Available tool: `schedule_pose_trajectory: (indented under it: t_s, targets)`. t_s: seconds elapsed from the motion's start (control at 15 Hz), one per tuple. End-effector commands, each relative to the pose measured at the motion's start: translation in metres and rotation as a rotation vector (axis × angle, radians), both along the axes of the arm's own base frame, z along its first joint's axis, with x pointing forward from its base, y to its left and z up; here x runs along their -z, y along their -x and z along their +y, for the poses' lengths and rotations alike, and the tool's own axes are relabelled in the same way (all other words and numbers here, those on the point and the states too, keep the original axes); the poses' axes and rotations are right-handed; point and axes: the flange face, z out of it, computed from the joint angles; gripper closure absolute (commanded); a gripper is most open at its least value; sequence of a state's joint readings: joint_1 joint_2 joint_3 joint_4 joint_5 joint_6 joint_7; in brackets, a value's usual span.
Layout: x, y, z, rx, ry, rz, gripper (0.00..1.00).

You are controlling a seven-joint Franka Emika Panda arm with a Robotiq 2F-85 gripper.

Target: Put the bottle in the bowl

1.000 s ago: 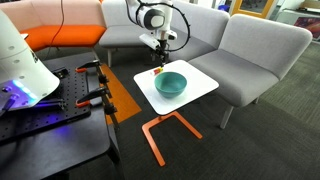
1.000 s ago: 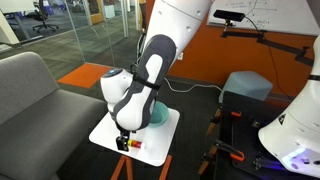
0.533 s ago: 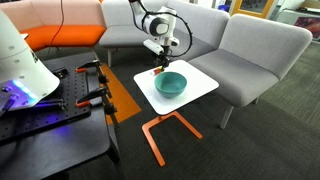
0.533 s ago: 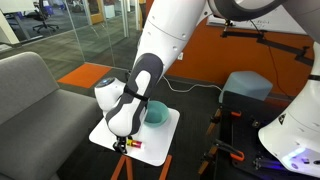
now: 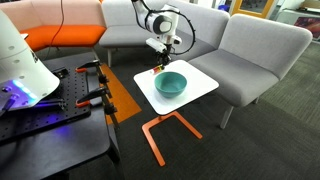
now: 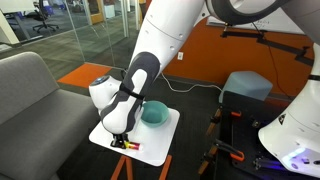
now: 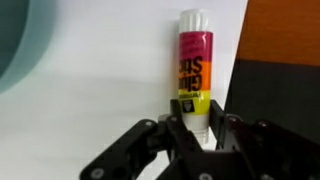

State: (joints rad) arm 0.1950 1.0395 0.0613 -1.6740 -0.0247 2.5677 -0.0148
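The teal bowl's rim is higher than the lying glue stick [image 6: 130, 146], so the robot should lift its gripper, carry it over the bowl's open middle and release the glue stick there.
The glue stick is a small tube with a white cap and a red, pink and yellow label. It lies on the white table [image 7: 100, 60] close to the table's edge. My gripper [image 7: 197, 115] is shut on its lower end, a finger on each side. In both exterior views the gripper [image 5: 158, 66] [image 6: 120, 140] is down at the table's corner, and the glue stick shows as a small red speck beneath it. The teal bowl [image 5: 171, 83] [image 6: 153, 113] stands near the table's middle, a short way from the gripper. The bowl's rim [image 7: 15, 40] shows at the upper left of the wrist view.
The small table [image 5: 200, 85] stands on an orange metal frame [image 5: 160, 130]. Grey sofa seats [image 5: 250, 50] curve behind it, with an orange seat [image 5: 60, 38] further along. A black equipment cart [image 5: 50, 120] stands close by. Past the table edge lies dark and orange floor [image 7: 285, 30].
The arm has come down onto the table corner, and the jaws have gone from open to shut around the glue stick. The bowl has not moved.
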Motion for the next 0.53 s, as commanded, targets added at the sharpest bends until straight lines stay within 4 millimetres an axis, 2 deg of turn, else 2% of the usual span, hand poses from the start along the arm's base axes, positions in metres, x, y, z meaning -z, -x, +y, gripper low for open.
schedule_pose_trajectory:
  t_s: [0.0, 0.27, 0.47]
  targets:
    - [-0.028, -0.008, 0.004, -0.004, -0.019, -0.026, 0.92]
    - [-0.077, -0.021, -0.009, -0.007, -0.050, -0.097, 0.92]
    - [-0.113, -0.021, -0.036, -0.068, -0.060, -0.117, 0.92]
